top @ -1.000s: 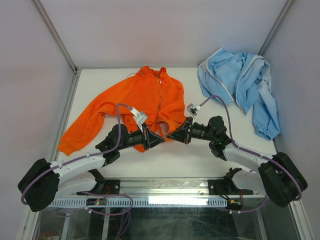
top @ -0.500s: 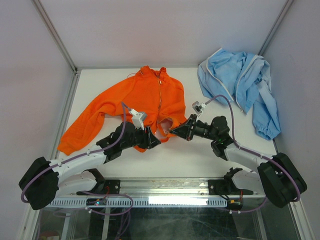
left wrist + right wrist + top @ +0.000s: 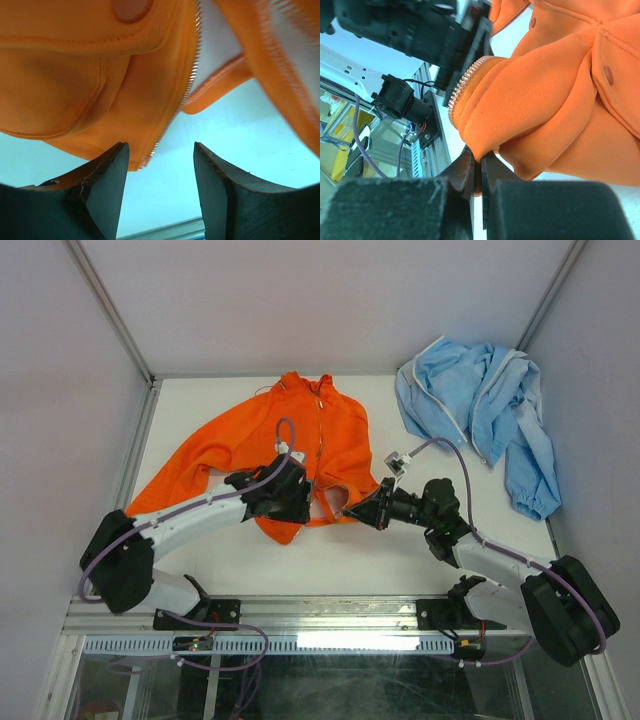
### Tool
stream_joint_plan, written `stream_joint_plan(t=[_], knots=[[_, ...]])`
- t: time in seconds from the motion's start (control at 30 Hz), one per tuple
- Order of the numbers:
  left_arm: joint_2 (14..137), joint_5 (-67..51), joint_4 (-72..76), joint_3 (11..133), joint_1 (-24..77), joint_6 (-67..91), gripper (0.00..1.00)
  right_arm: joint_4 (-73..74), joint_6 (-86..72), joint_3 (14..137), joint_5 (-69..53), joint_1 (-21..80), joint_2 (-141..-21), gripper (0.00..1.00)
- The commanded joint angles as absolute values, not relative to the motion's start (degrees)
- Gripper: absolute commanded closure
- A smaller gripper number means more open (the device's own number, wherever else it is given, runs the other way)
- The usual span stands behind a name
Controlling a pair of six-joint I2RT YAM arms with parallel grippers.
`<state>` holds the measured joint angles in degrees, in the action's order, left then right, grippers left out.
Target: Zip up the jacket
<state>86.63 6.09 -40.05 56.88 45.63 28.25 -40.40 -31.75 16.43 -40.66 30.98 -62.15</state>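
The robot will next lower its left gripper and draw it back onto the jacket's hem corner beside the zipper teeth, since that corner is below the gripper and nearer the robot's base.
The orange jacket (image 3: 275,430) lies spread on the white table, collar at the far side, its front zipper (image 3: 320,425) undone and parted near the hem. My left gripper (image 3: 297,506) hovers over the left hem corner. In the left wrist view it (image 3: 160,167) is open, with nothing between its fingers (image 3: 107,180) and the zipper teeth (image 3: 175,107) just ahead. My right gripper (image 3: 349,507) is shut on the right hem corner. In the right wrist view it (image 3: 481,165) pinches a fold of orange fabric (image 3: 545,100) below a row of zipper teeth (image 3: 465,82).
A light blue garment (image 3: 480,410) with white trim lies crumpled at the table's back right. Grey walls close in the back and sides. A metal rail (image 3: 330,615) runs along the near edge by the arm bases.
My left gripper has opened and come down towards the left hem. The right gripper still holds its hem and has shifted slightly right.
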Motion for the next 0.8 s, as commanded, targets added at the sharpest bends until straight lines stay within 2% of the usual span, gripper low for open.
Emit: stream_joint_plan(t=[0.0,0.33,0.67,0.77], knots=[[92.89,7.74,-50.37,62.97,44.92,20.01,0.46,-43.94,-30.75,15.53,-39.9,30.87,-58.84,1.0],[99.24,11.47,-53.81,67.15,44.27,15.57,0.48,-44.21,-26.6,14.55,-40.96,30.86,-55.93,1.0],[103.28,6.24,-49.51,61.2,44.04,15.58,0.47,-44.79,-26.72,14.48,-40.59,30.87,-57.19,1.0],[104.8,3.34,-47.52,59.34,44.04,15.8,0.53,-44.45,-26.61,14.66,-40.61,30.85,-57.39,1.0]])
